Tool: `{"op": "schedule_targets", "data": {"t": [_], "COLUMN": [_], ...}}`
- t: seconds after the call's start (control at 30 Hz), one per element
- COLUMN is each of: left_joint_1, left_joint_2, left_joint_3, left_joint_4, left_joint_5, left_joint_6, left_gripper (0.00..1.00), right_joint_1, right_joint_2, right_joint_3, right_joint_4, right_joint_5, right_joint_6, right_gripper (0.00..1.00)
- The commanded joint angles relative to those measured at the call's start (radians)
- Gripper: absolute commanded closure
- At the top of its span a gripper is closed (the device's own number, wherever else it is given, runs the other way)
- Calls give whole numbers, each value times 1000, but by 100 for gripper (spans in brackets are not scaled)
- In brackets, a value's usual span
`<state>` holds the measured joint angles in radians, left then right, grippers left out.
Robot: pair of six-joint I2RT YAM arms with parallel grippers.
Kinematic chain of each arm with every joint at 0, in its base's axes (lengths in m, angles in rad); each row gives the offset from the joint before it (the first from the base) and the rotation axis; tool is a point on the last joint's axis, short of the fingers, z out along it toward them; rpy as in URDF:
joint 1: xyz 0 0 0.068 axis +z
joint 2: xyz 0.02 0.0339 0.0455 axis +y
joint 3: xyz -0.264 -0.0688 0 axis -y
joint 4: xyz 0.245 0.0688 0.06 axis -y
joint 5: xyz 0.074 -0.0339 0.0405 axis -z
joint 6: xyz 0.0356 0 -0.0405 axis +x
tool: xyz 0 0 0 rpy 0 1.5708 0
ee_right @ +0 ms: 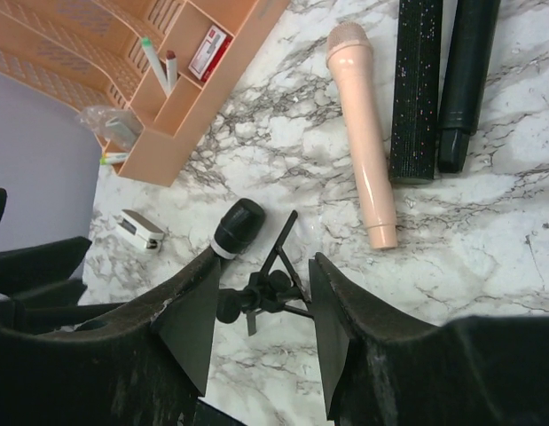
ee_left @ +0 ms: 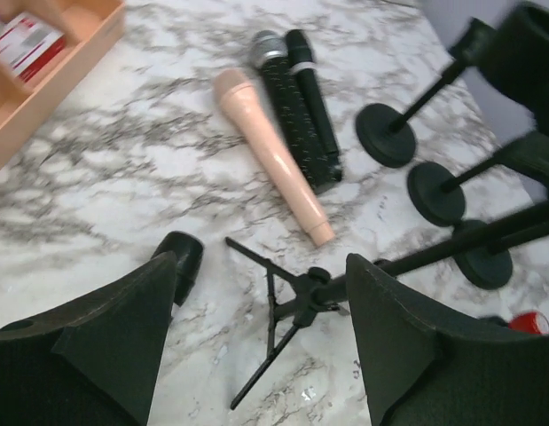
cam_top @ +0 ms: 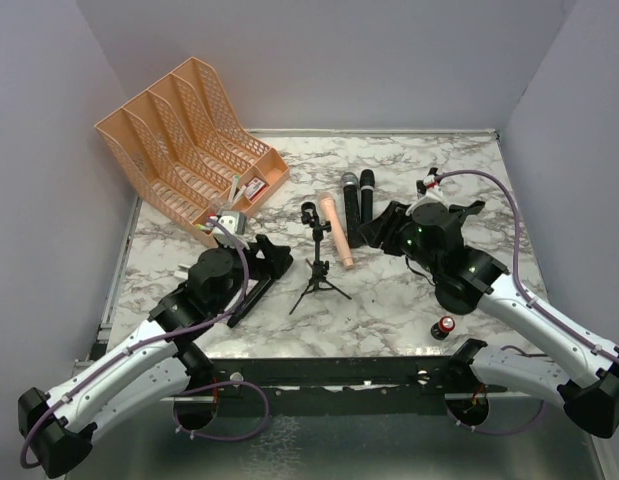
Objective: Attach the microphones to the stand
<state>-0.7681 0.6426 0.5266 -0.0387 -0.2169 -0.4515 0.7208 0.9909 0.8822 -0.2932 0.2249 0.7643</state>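
Note:
My fingers frame the stand's legs, so my left gripper will tilt downward away from the stand and lower onto the black microphone's handle below its head (cam_top: 256, 291) (ee_left: 172, 311) next.
The small black tripod stand (cam_top: 317, 268) is upright mid-table, its clip empty. A peach-pink microphone (cam_top: 336, 232), a black one with a silver mesh head (cam_top: 350, 205) and an all-black one (cam_top: 368, 195) lie side by side behind it. Another black microphone (cam_top: 245, 305) lies left of the stand, its head (ee_left: 181, 257) beside my left finger. My left gripper (cam_top: 272, 256) is open, with the stand's legs (ee_left: 292, 306) showing between its fingers. My right gripper (cam_top: 379, 228) is open over the microphones' handles. The stand (ee_right: 265, 297) shows in its gap, untouched.
A peach mesh file organiser (cam_top: 184, 140) holding pens and a small box fills the back left. A small white device (ee_right: 139, 229) lies near its corner. A red-topped battery (cam_top: 445, 326) stands by the front right edge. Grey walls close in on both sides.

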Motion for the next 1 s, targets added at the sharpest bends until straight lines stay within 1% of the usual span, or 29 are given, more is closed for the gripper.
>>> {"op": "schedule_targets", "data": {"t": [0.0, 0.1, 0.27, 0.43, 0.57, 0.67, 0.73, 0.87, 0.97], "left_joint_1": [-4, -3, -3, 3, 25, 44, 52, 66, 85], "left_joint_2": [52, 90, 190, 317, 432, 522, 569, 605, 631], "left_joint_3": [64, 64, 35, 0, 11, 29, 31, 21, 24], "left_joint_4": [-303, -330, -322, -255, -216, -232, -227, -188, -156], "left_joint_5": [-341, -338, -305, -259, -199, -164, -127, -83, -47], "left_joint_6": [-231, -252, -256, -226, -185, -150, -131, -108, -89], "left_gripper": [23, 23, 22, 18, 15, 15, 16, 16, 21], "right_joint_1": [0, 0, 0, 1, 0, 0, 0, 1, 0], "right_joint_2": [4, -7, -17, -23, -27, -40, -65, -98, -81], "right_joint_3": [10, -14, -46, -62, -67, -77, -103, -126, -111], "right_joint_4": [-58, -59, -58, -64, -65, -76, -52, -19, -18], "right_joint_5": [-80, -102, -101, -89, -77, -44, -21, 19, 19], "right_joint_6": [-51, -53, -55, -45, -38, 3, 23, 42, 31], "right_gripper": [50, 50, 50, 50, 50, 50, 50, 50, 50]}}
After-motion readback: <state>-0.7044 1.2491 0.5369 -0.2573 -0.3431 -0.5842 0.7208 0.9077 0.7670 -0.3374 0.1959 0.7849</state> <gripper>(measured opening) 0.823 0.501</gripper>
